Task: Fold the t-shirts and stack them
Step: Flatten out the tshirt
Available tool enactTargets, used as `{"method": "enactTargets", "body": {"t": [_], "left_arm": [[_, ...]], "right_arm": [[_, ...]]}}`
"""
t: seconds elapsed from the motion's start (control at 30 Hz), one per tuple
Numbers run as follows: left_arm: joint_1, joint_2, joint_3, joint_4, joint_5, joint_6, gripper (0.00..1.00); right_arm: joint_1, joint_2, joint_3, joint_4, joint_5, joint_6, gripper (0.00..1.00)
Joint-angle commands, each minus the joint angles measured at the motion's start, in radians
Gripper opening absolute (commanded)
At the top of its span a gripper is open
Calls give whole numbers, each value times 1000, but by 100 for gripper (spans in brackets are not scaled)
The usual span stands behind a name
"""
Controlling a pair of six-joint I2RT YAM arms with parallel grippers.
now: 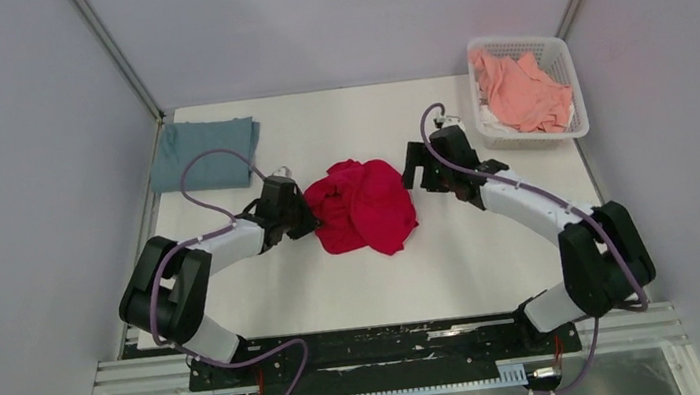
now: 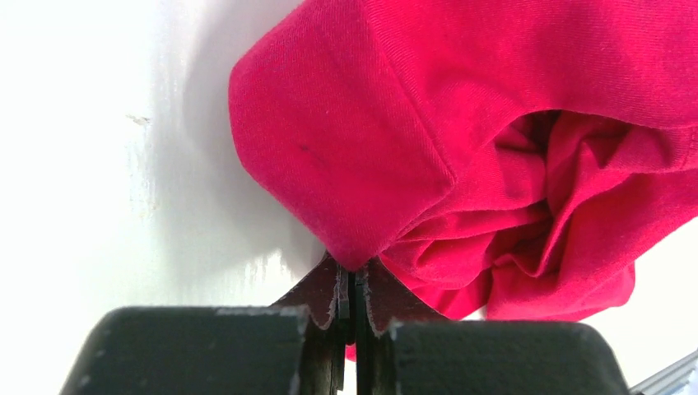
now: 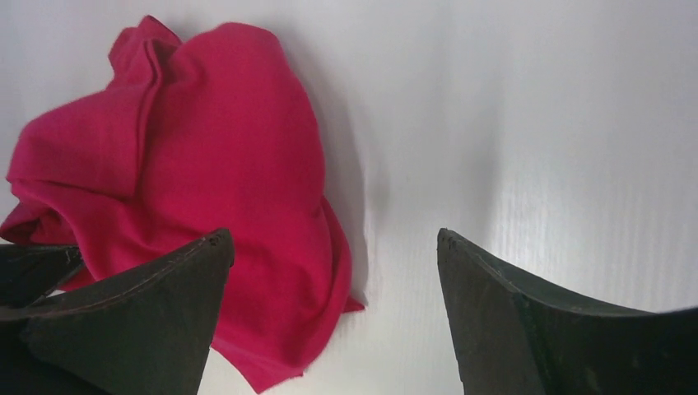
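Next, my right gripper moves down and sideways toward the crimson red t-shirt and closes around the cloth's basket-side edge (image 1: 408, 195) (image 3: 323, 212), because my left gripper already pinches the opposite edge.
The crimson red t-shirt (image 1: 363, 206) lies crumpled in the middle of the table. My left gripper (image 1: 312, 220) is at its left edge and is shut on a fold of the red cloth (image 2: 354, 189); the jaws are pressed together with the fabric pinched at their tips (image 2: 355, 271). My right gripper (image 1: 411, 172) is open and empty just right of the shirt, its fingers (image 3: 148, 304) wide apart above the shirt's edge (image 3: 247, 214). The blue-grey t-shirt (image 1: 204, 153) lies folded at the back left. The salmon pink t-shirt (image 1: 520, 91) lies crumpled in the basket.
A white mesh basket (image 1: 575, 89) stands at the back right corner of the white table (image 1: 494, 250). Grey walls close in the left, back and right sides.
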Motion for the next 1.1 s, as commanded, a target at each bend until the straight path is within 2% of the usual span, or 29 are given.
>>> {"method": "enactTargets", "body": {"t": [0.0, 0.13, 0.27, 0.33, 0.37, 0.43, 0.53, 0.63, 0.73, 0.8, 0.93, 1.07], "left_arm": [[-2, -47, 6, -20, -54, 64, 0], [-2, -40, 8, -22, -44, 71, 0], [-3, -40, 9, -22, -62, 74, 0], [-3, -37, 10, -22, -63, 75, 0], [-2, -36, 10, -22, -63, 76, 0], [-2, -32, 14, -22, -63, 76, 0], [-2, -33, 25, -65, -105, 65, 0], [-3, -72, 40, -111, -200, 64, 0], [-3, -151, 52, -191, -296, 90, 0], [-2, -230, 54, -228, -381, 100, 0], [-2, -423, 54, -265, -545, 145, 0], [-2, -674, 83, -268, -579, 221, 0]], "right_arm": [[-23, 166, 168, 67, -187, 2, 89], [-28, 333, 272, 56, -293, 13, 79], [-27, 404, 275, 47, -356, 18, 65], [-28, 414, 255, 52, -382, 17, 55], [-27, 412, 241, 62, -393, 14, 45], [-26, 394, 217, 78, -377, 12, 27], [-28, 344, 209, 75, -287, 2, 16], [-31, 287, 224, 40, -127, -19, 4], [-42, 212, 246, -23, 64, -56, 2], [-54, 149, 249, -44, 119, -83, 2], [-88, 0, 243, -53, 128, -142, 0], [-88, -198, 268, -51, 70, -204, 0]]}}
